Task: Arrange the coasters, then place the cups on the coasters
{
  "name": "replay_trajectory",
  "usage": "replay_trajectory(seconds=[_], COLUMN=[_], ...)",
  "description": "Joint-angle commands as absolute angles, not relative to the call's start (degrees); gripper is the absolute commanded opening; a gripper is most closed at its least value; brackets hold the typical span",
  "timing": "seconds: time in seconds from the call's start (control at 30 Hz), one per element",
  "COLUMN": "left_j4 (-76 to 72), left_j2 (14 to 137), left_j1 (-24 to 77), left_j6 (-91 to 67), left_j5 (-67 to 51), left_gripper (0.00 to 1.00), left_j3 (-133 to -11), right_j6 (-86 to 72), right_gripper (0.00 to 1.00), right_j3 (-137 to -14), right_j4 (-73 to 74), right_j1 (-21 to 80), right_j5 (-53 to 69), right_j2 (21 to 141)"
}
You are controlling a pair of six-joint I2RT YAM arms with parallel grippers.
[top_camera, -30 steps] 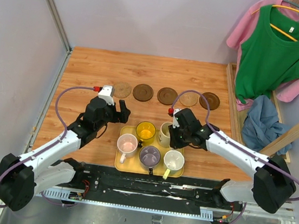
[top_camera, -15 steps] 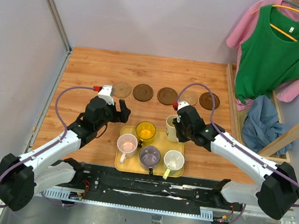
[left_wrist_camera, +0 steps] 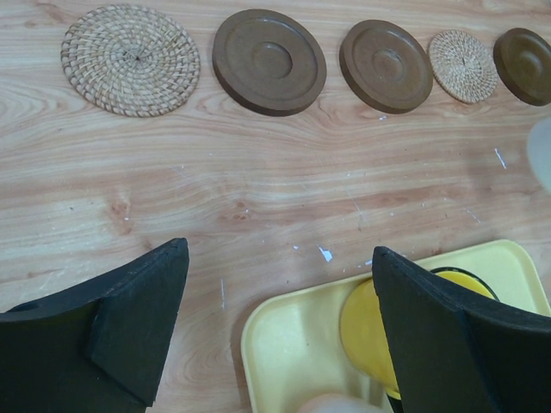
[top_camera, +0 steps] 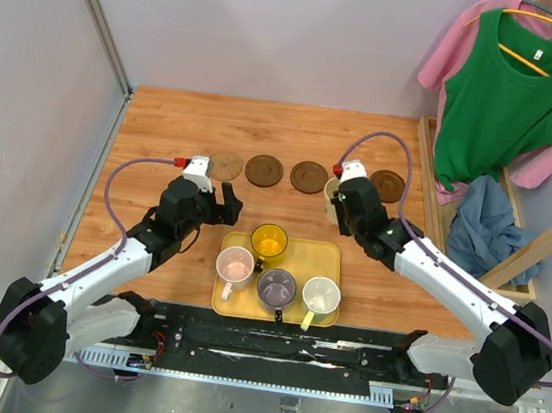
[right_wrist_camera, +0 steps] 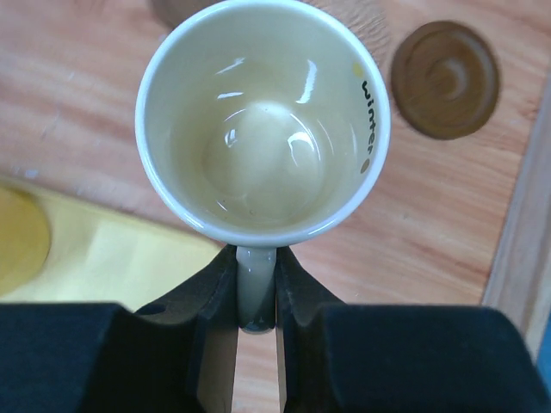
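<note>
My right gripper brings its cup over, lowers it and lets go next, since the bare end coaster [top_camera: 388, 187] [right_wrist_camera: 445, 79] lies to its right in the top view.
Five coasters lie in a row across the table: woven tan [top_camera: 226, 165] [left_wrist_camera: 131, 58], dark brown [top_camera: 263, 170] [left_wrist_camera: 269, 61], dark brown [top_camera: 309, 176] [left_wrist_camera: 386, 65], a smaller tan one [left_wrist_camera: 463, 66] and dark brown [top_camera: 387, 185] [right_wrist_camera: 445, 79]. My right gripper [top_camera: 343, 201] [right_wrist_camera: 256, 297] is shut on the handle of the cream cup [top_camera: 332, 199] [right_wrist_camera: 263, 120], held upright above the table beside the fourth coaster. On the yellow tray [top_camera: 332, 257] [left_wrist_camera: 301, 344] stand the yellow cup [top_camera: 269, 239] [left_wrist_camera: 370, 331], pink cup [top_camera: 236, 263], grey-purple cup [top_camera: 276, 287] and pale cup [top_camera: 321, 295]. My left gripper [top_camera: 218, 205] [left_wrist_camera: 280, 327] hangs open over the tray's far left corner.
A wooden rail [top_camera: 425, 185] borders the table on the right, with a green top [top_camera: 506, 94], pink garment and blue cloth [top_camera: 480, 227] behind it. A grey wall panel [top_camera: 102, 145] closes the left side.
The right gripper has lifted the cream cup off the tray and carried it back towards the coaster row. The left arm has stayed still and open.
</note>
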State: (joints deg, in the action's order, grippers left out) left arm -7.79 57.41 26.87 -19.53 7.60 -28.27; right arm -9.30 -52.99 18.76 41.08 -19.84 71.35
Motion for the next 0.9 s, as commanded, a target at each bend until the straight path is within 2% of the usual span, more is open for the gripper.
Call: replay_trajectory(seconds=[0.0, 0.37, 0.87], left_j4=[-11.34, -13.91, -16.55], left_j2=[58.62, 64.43, 71.76], left_j1=[27.33, 27.25, 24.52], left_j6=[-18.37, -17.16, -19.67], left_j5=[7.4, 8.06, 5.75], left_gripper=[0.91, 0.91, 0.91], left_j3=[-30.66, -34.3, -36.03], right_j6=[-6.03, -4.63, -5.89], right_gripper=[0.01, 0.01, 0.01], right_j3=[-55.02, -60.24, -64.68], right_j4=[4.54, -8.09, -12.13], right_j1=[34.35, 17.78, 8.08], right_j5=[-25.14, -17.3, -11.79], right_j2=[71.21, 85.6, 94.61])
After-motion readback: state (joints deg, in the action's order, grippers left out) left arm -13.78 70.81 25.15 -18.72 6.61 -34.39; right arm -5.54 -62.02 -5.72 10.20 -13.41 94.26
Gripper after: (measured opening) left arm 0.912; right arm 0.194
